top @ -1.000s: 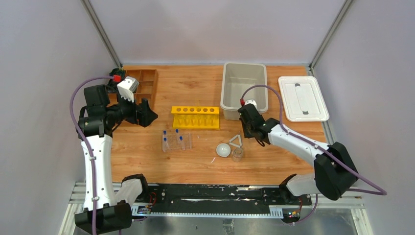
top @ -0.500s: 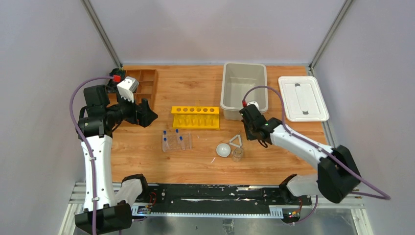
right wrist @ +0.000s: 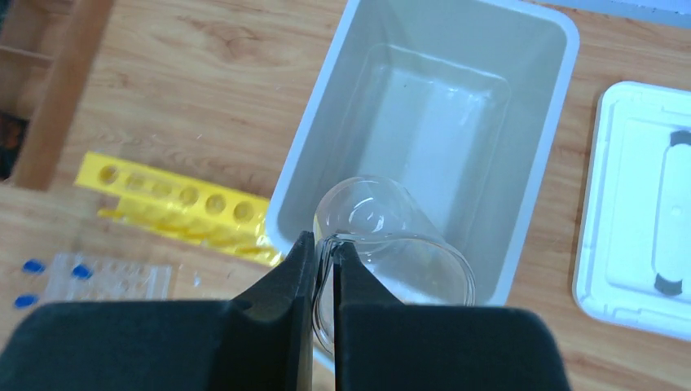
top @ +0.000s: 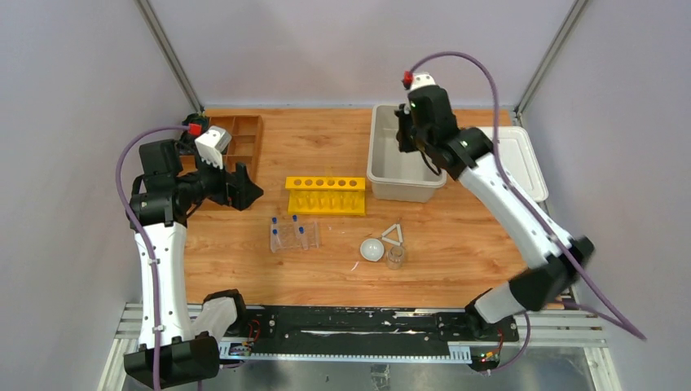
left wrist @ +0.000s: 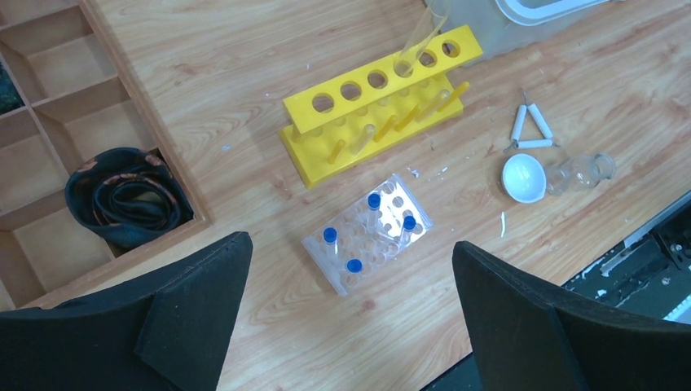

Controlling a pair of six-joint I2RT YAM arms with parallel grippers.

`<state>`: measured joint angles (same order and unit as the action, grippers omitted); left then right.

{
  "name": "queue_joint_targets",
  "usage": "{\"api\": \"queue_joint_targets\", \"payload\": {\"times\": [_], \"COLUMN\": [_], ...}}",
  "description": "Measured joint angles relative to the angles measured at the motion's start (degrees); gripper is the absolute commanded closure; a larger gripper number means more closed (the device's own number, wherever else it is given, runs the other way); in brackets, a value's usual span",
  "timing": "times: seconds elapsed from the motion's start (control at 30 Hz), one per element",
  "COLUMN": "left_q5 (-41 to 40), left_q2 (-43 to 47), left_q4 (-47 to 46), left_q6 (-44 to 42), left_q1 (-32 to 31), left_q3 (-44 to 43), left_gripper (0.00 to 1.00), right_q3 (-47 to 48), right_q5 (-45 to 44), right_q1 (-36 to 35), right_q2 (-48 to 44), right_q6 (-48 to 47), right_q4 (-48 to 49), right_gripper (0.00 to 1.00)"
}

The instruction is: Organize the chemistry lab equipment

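My right gripper should next go down between the sides of the grey bin (top: 393, 184) and release the beaker on the empty far part of the bin's bottom.
My right gripper (top: 406, 138) is raised over the grey bin (top: 393, 184) and shut (right wrist: 324, 244) on the rim of a clear glass beaker (right wrist: 391, 244). On the table lie a white bowl (top: 372, 249), a white triangle (top: 393, 235) and a second small beaker (top: 395, 257). The clear plastic rack (top: 293, 235) holds several blue-capped tubes (left wrist: 373, 200). My left gripper (top: 244, 191) is open and empty (left wrist: 350, 242), held high above the rack (left wrist: 367, 244).
A yellow test-tube rack (top: 325, 195) stands mid-table with one glass tube (left wrist: 417, 45) in it. The brown wooden tray (top: 236, 138) at the back left holds a black coil (left wrist: 122, 195). A white lid (top: 517, 167) lies right of the bin.
My right arm has risen from low beside the white triangle and swung back over the grey bin. The left arm has not moved.
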<state>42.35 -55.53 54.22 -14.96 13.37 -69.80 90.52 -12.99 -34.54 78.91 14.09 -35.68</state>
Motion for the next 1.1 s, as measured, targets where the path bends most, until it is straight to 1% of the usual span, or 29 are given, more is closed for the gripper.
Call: {"api": "queue_joint_targets", "payload": {"times": [0.1, 0.17, 0.27, 0.37, 0.43, 0.53, 0.8, 0.97, 1.0, 1.07, 1.1], "left_q5": [-0.07, 0.00, 0.57, 1.66, 2.23, 2.78, 3.10, 3.52, 3.56, 3.63, 3.67], "left_q2": [-0.20, -0.17, -0.22, -0.37, -0.39, -0.31, -0.20, -0.20, -0.22, -0.22, -0.20], "left_q4": [0.02, 0.00, 0.00, 0.00, -0.02, -0.13, -0.07, -0.09, -0.07, -0.07, -0.07], "left_q6": [-0.31, -0.74, -1.20, -1.79, -2.32, -3.08, -4.13, -4.11, -4.11, -4.11, -4.11], "left_q1": [0.00, 0.00, 0.00, 0.00, 0.00, 0.00, 0.00, 0.00, 0.00, 0.00, 0.00], "left_q3": [0.00, 0.00, 0.02, 0.09, 0.24, 0.79, 1.92, 1.92, 1.92, 1.92, 1.92], "left_gripper": [0.00, 0.00, 0.00, 0.00, 0.00, 0.00, 0.00, 0.00, 0.00, 0.00, 0.00], "right_q3": [8.39, 13.20, 19.45, 25.83, 28.70, 31.32, 32.06, 32.48, 32.63, 32.70, 32.70], "right_q5": [0.07, -0.04, 0.00, 0.13, 0.04, 0.33, 3.89, 5.77, 5.88, 6.75, 7.26], "right_q1": [2.12, 3.52, 5.14, 6.58, 7.32, 8.50, 11.80, 12.17, 12.15, 12.13, 12.13], "right_q2": [12.44, 21.90, 33.53, 43.28, 47.52, 51.43, 54.84, 57.68, 57.77, 57.77, 57.77], "right_q6": [-2.27, -3.93, -5.90, -7.50, -8.24, -9.03, -8.92, -8.85, -8.79, -8.76, -8.79], "right_q4": [-0.20, -0.44, -1.81, -2.99, -3.15, -3.21, -1.01, 0.61, 0.72, 1.57, 1.77], "right_gripper": [1.00, 1.00, 1.00, 1.00, 1.00, 1.00, 1.00, 0.99, 0.95, 0.80, 0.74]}}
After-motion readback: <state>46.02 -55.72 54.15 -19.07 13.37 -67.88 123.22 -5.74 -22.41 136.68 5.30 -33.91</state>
